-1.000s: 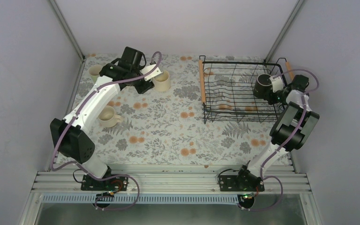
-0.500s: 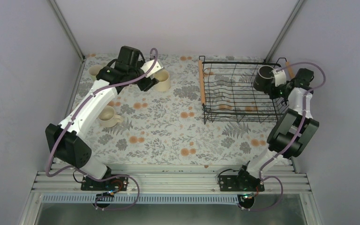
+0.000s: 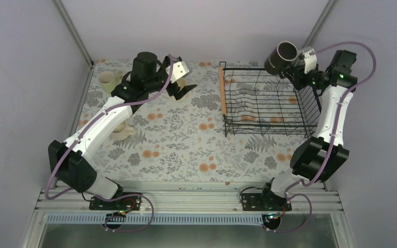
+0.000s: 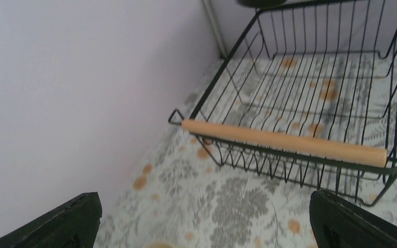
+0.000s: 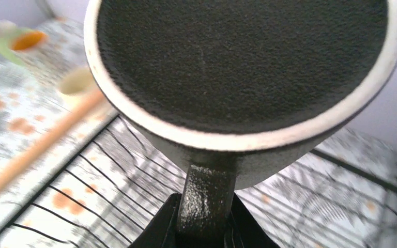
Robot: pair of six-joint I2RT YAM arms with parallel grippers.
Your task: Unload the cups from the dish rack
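The open left gripper moves toward the dish rack [image 3: 269,120] next, onto the black cup's side, since the cup hangs to the gripper's right in the top view.
The black cup [image 3: 280,56] hangs tilted above the far right corner of the dish rack [image 3: 269,120], clear of its wires. My right gripper [image 3: 301,66] is shut on its handle [image 5: 207,196], with the cup [image 5: 238,57] filling the right wrist view above the gripper [image 5: 207,219]. My left gripper [image 3: 182,89] stands open and holds nothing, above the tall cream cup [image 3: 179,81], which it mostly hides. In the left wrist view the gripper [image 4: 205,212] faces the rack's wooden handle [image 4: 284,142]. A pale green cup [image 3: 106,80] and a beige mug [image 3: 120,132] stand on the table at left.
The rack [image 4: 300,77] holds no cups that I can see. Grey walls and metal corner posts [image 3: 75,31] close in the table at back and sides. A blurred pale cup with orange inside [image 5: 23,39] shows far left in the right wrist view.
My right arm lifted the black cup up out of the rack to above its far corner. My left gripper opened and rose higher above the cream cup.
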